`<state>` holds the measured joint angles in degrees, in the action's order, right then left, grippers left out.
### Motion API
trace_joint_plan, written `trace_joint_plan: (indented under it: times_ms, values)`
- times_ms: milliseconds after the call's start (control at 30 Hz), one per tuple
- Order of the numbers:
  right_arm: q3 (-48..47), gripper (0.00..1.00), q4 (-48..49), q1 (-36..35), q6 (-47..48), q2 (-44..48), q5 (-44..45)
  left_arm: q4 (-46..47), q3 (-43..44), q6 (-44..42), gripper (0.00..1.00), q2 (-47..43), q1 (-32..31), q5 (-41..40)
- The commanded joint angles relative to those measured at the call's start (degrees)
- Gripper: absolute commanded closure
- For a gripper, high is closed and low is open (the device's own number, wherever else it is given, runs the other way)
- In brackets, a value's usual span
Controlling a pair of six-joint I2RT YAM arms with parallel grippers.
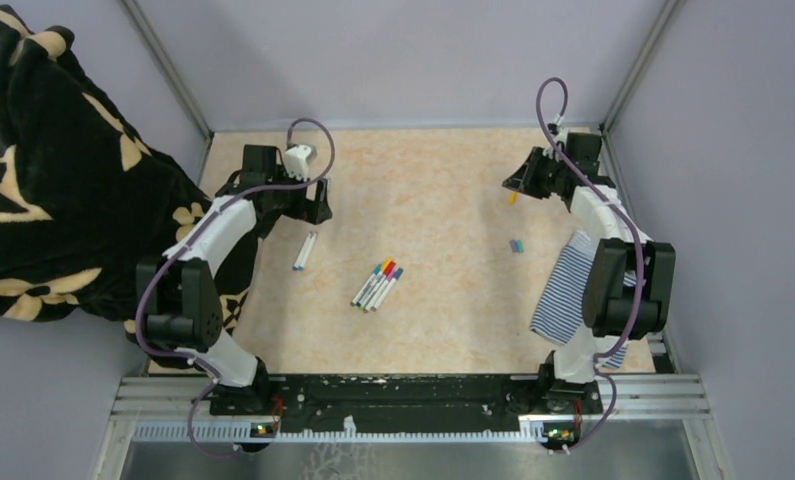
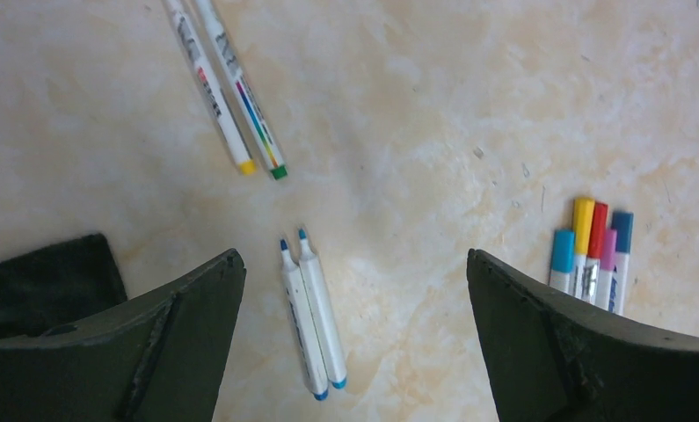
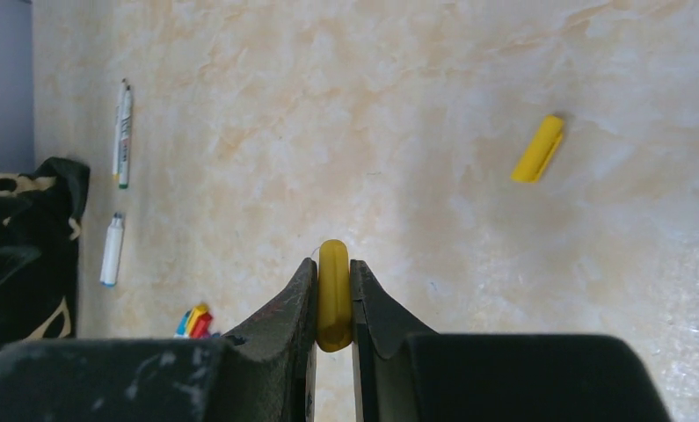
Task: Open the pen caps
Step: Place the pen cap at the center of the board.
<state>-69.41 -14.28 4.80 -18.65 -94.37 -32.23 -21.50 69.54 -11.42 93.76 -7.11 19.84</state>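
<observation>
The right gripper lowers the held yellow pen cap [image 3: 334, 290] close beside another yellow cap next, since that one already lies loose on the tabletop.
My left gripper [image 2: 353, 264] [image 1: 319, 208] is open and hangs above two uncapped white pens [image 2: 312, 316] [image 1: 305, 250] that lie side by side with blue tips showing. Neither finger touches them. A tight group of capped pens [image 2: 592, 255] [image 1: 378, 285] lies in the middle of the table, with blue, yellow, red and purple caps. Two more pens [image 2: 227, 97] lie farther off, one with a yellow end and one with a green end. At the far right, my right gripper [image 3: 334, 294] [image 1: 514, 192] is shut on a yellow pen cap [image 3: 334, 290]. Another yellow cap [image 3: 539, 149] lies loose on the table.
Purple and teal caps [image 1: 516, 245] lie near the right arm. A blue-and-white striped cloth [image 1: 571, 285] lies at the table's right edge. A black floral blanket [image 1: 53, 170] hangs over the left wall onto the table. Walls close in the far side and both flanks.
</observation>
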Motion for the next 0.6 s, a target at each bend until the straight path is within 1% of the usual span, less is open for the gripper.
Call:
trace_joint_plan:
  times_ms: [0,100,200,333,433,567]
  values:
    - [-1.43,1.00,4.14,0.54,0.20,-2.70,7.43,-2.21,-4.67,-4.49,0.01,-5.90,1.11,5.42]
    - [-2.20,1.00,5.14,0.84,0.96,-4.01,11.40,-5.94,-6.82,-7.57,0.01,-8.73,1.14,10.58]
    - [-3.17,1.00,6.10,1.60,1.08,-6.24,13.04,-8.01,-9.26,-10.71,0.01,-11.46,1.14,14.40]
    - [-5.00,1.00,5.97,2.47,0.89,-9.63,14.02,-8.29,-11.80,-12.96,0.01,-13.51,1.13,18.02]
    - [-6.07,1.00,6.15,2.76,0.29,-11.81,15.12,-8.80,-11.99,-13.97,0.01,-13.73,1.13,20.49]
    - [-7.42,1.00,6.89,2.78,0.27,-14.28,16.84,-8.55,-12.61,-14.37,0.01,-14.74,1.09,21.09]
